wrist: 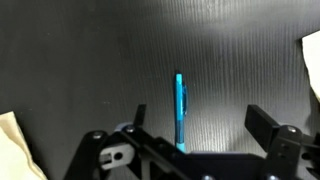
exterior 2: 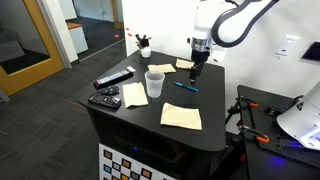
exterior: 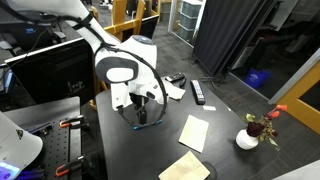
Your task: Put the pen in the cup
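The light-blue end of the blue-teal pen comes next, as my gripper moves down and away from my base onto it.
The blue-teal pen (wrist: 180, 108) lies flat on the black table; it also shows in an exterior view (exterior 2: 186, 86) and faintly in an exterior view (exterior: 143, 124). My gripper (wrist: 196, 122) is open, hanging just above the pen with the pen nearer one finger, and holds nothing. In an exterior view the gripper (exterior 2: 195, 68) hovers over the pen. The whitish translucent cup (exterior 2: 154, 84) stands upright on the table, a short way from the pen; the arm partly hides it from the view across the table.
Tan paper sheets lie on the table (exterior 2: 181, 116) (exterior 2: 135, 94) (exterior: 194, 131). Three black remotes (exterior 2: 113, 78) (exterior 2: 104, 100) lie near one edge. A white pot with a red flower (exterior: 249, 137) stands at a corner.
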